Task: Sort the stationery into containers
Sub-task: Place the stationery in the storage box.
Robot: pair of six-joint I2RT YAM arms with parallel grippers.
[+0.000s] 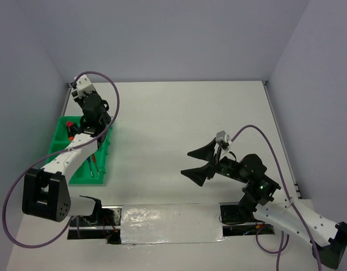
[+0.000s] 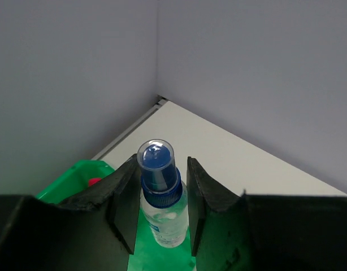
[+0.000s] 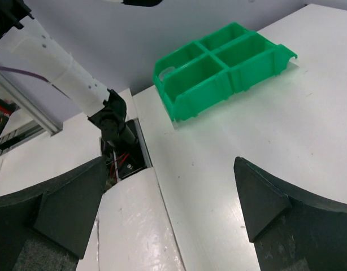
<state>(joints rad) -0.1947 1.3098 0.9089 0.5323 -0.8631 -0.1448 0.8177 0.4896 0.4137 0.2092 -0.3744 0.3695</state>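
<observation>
My left gripper lowers and tips downward next and releases the spray bottle on the tray's green bottom beside the red piece's section, since that lies below.
The green tray (image 1: 83,179) with four compartments lies at the left of the table, also seen in the right wrist view (image 3: 218,68). My left gripper (image 1: 83,93) hangs over its far compartments. In the left wrist view the left gripper (image 2: 162,165) is shut on a small clear spray bottle with a blue cap (image 2: 160,192), held above the tray's green floor (image 2: 77,176). A red piece (image 2: 94,182) lies in the tray. A thin red pen (image 1: 92,167) and an orange item (image 1: 69,133) also lie in compartments. My right gripper (image 1: 186,162) (image 3: 171,169) stands open and empty above the table's middle.
A shiny foil-covered strip (image 1: 162,223) runs along the near edge between the arm bases. Grey walls close the table on the left, back and right. A black fixture with wires (image 3: 114,121) sits at the left arm's base.
</observation>
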